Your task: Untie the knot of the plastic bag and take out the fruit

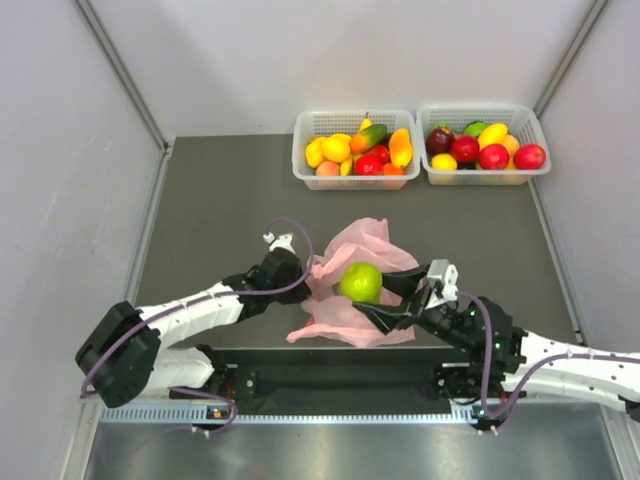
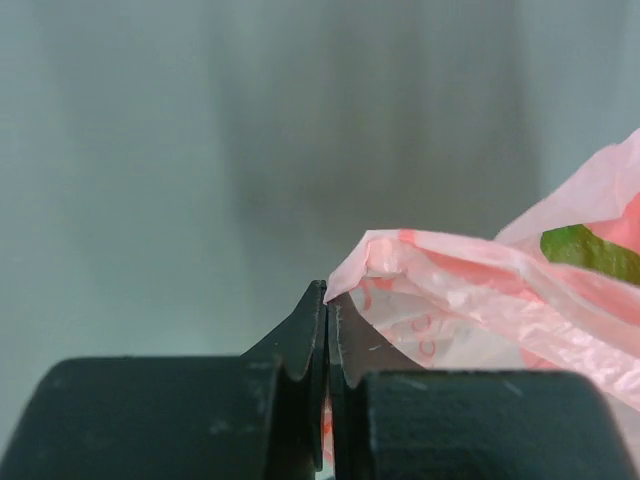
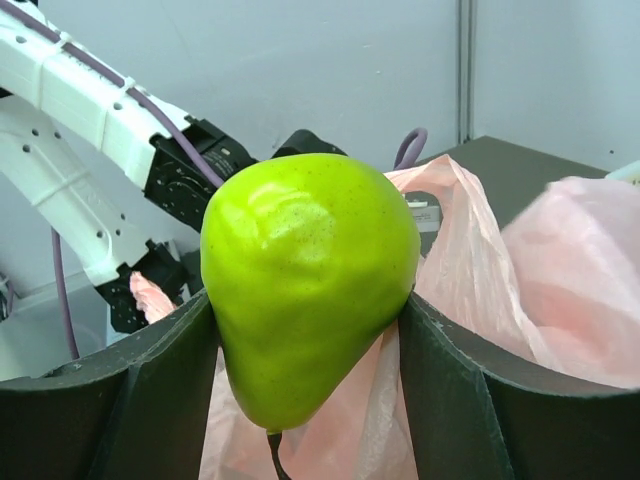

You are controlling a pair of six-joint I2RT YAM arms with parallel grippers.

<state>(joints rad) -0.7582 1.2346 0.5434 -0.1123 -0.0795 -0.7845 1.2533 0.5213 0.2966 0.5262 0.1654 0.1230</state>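
My right gripper moves outward from the bag next, over the far inner corner of the basket (image 1: 397, 123) holding orange fruit, and releases the pear where open space shows.
The pink plastic bag (image 1: 352, 285) lies crumpled in the middle of the dark mat. My left gripper (image 1: 306, 274) is shut on the bag's left edge; the left wrist view shows the film (image 2: 470, 290) pinched between the closed fingertips (image 2: 328, 292). My right gripper (image 1: 385, 300) is shut on a glossy green pear (image 1: 361, 282), held above the bag. In the right wrist view the pear (image 3: 305, 280) fills the gap between the two fingers, stem down, with the bag (image 3: 470, 300) behind it. No knot shows. A green patch (image 2: 590, 252) shows through the film.
Two white baskets stand at the back: the left one (image 1: 305, 165) holds yellow, orange and red fruit, the right one (image 1: 530, 165) red, yellow and green fruit. Grey walls close in on both sides. The left arm (image 3: 90, 130) shows behind the pear.
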